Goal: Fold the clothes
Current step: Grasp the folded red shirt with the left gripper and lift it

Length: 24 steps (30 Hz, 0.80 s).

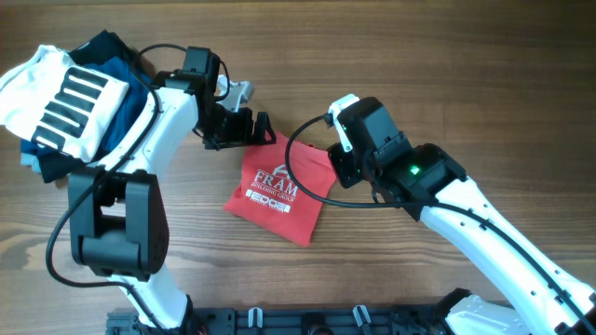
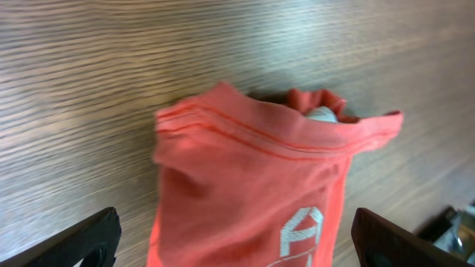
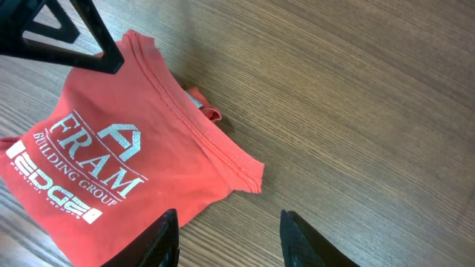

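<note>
My left gripper will lower onto the red shirt's far corner and close there, since its open fingers are still above the cloth.
The clothes are a red T-shirt [image 1: 276, 191], folded into a small slanted square with white "FRAM" lettering facing up, lying in the middle of the wooden table. My left gripper [image 1: 253, 130] hovers at the shirt's far corner. In the left wrist view its fingers [image 2: 93, 239] stand wide apart either side of the red cloth [image 2: 245, 178], open and not pinching it. My right gripper [image 1: 340, 172] is at the shirt's right edge. In the right wrist view it [image 3: 231, 241] is open over bare wood, just beside the shirt's hemmed corner [image 3: 241, 172].
A pile of other garments sits at the far left corner: a white one with black stripes [image 1: 65, 98] on top of navy and blue ones [image 1: 116, 70]. A black cable [image 1: 307, 172] loops over the shirt's right side. A black rail [image 1: 279, 321] runs along the front edge.
</note>
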Tool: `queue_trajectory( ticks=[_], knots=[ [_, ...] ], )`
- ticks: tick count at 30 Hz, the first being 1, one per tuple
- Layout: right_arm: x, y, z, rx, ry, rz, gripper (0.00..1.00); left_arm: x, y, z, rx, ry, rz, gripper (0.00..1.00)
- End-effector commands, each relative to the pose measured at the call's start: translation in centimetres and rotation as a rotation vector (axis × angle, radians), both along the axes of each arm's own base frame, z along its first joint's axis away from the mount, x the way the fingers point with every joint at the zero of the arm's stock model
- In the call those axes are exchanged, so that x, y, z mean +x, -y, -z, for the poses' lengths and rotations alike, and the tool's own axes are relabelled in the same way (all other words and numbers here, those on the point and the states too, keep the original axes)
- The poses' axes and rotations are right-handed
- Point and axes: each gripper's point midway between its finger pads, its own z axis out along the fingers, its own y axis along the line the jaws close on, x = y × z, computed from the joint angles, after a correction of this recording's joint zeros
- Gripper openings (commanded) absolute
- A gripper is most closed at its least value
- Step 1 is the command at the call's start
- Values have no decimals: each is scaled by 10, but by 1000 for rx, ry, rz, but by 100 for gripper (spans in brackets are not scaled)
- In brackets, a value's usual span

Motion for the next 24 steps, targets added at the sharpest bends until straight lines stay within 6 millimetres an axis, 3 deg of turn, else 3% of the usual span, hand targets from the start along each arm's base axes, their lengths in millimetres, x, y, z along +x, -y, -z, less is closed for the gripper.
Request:
queue_trajectory(
  ticks=[1, 13, 18, 19, 20, 22, 24],
  knots=[
    [5, 3, -9, -3, 29, 17, 44, -7, 12, 23, -77, -45, 85, 100],
    [5, 3, -9, -3, 29, 18, 44, -18, 29, 62, -181, -150, 135, 96],
    [5, 3, -9, -3, 29, 18, 44, -24, 46, 60, -216, -140, 193, 65],
    [5, 3, -9, -3, 29, 18, 44, -25, 49, 60, -217, -136, 208, 54],
    [6, 3, -9, -3, 29, 18, 44, -27, 51, 60, -216, -133, 220, 28],
    [5, 3, -9, -4, 27, 18, 44, -27, 54, 60, -216, -127, 229, 4],
    [4, 3, -8, -7, 23, 18, 44, -26, 54, 60, -216, -122, 229, 4]
  ],
)
